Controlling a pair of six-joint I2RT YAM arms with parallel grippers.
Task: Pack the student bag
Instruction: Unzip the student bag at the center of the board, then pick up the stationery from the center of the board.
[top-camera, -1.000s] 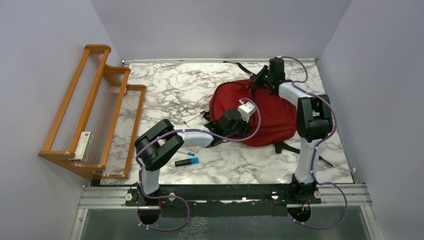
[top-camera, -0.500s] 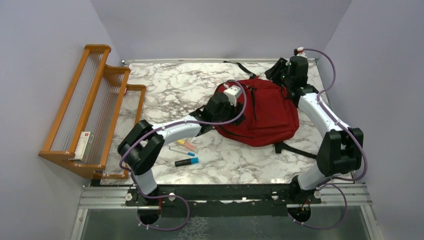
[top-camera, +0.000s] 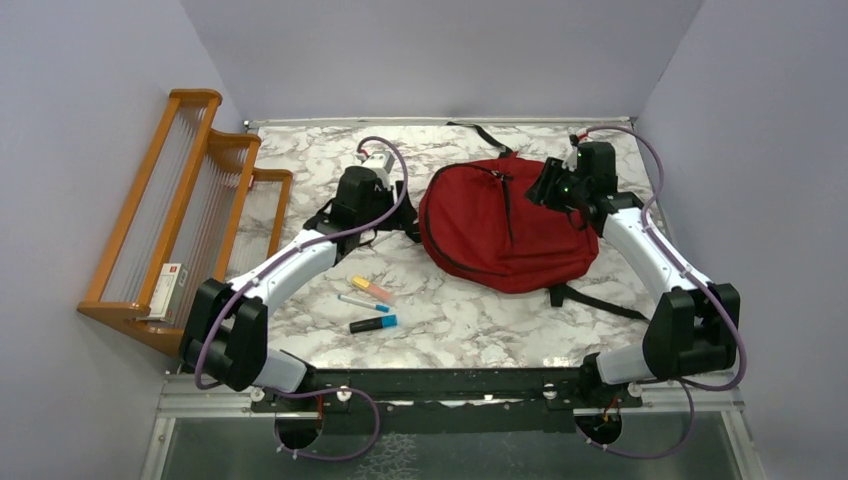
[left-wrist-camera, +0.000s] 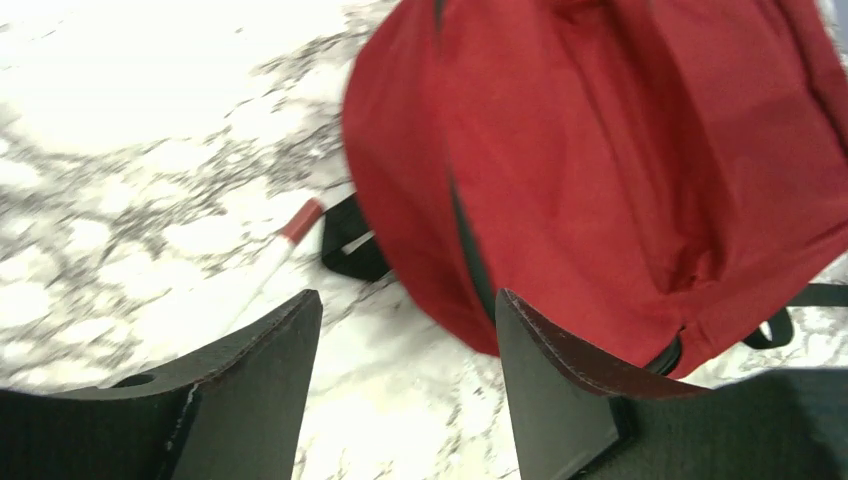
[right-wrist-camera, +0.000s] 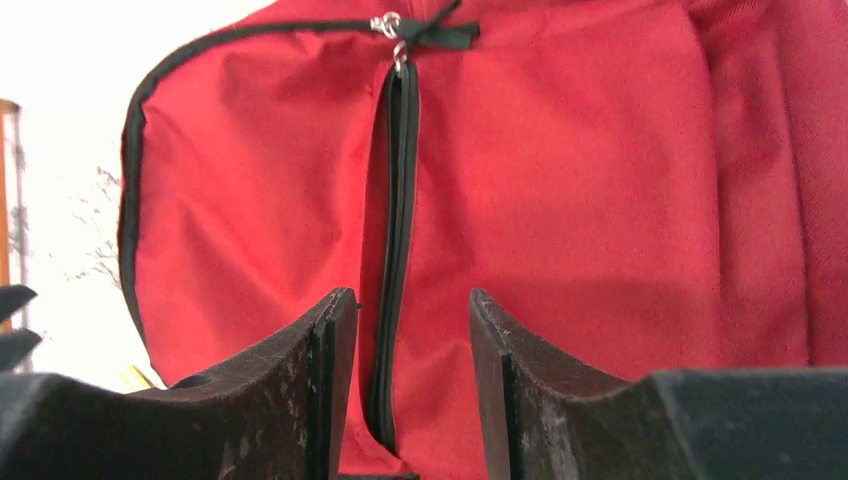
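The robot's right gripper needs to move down and to the left in the top view next, onto the middle of the bag's black zipper (right-wrist-camera: 397, 200).
The student bag (top-camera: 505, 228), a large red backpack, lies flat on the marble table with its black front zipper (right-wrist-camera: 397, 200) open and its straps trailing at the back and right. My left gripper (top-camera: 407, 217) hovers open just left of the bag's edge (left-wrist-camera: 620, 150), above bare marble, with nothing between its fingers (left-wrist-camera: 270, 370). My right gripper (top-camera: 546, 188) is open over the bag's upper right. Its fingers (right-wrist-camera: 325, 370) stand on either side of the zipper line without pinching it.
A pen with a red cap (left-wrist-camera: 290, 232) lies beside a black strap loop (left-wrist-camera: 350, 250). An orange highlighter (top-camera: 372, 289), a thin blue-tipped pen (top-camera: 362, 302) and a blue marker (top-camera: 373, 324) lie at front left. A wooden rack (top-camera: 190, 220) holding a small box (top-camera: 168, 289) stands at the left wall.
Both grippers have gone from shut to open. The left arm has swung off the bag to its left side. The right arm has risen over the bag's top; the bag has settled flatter.
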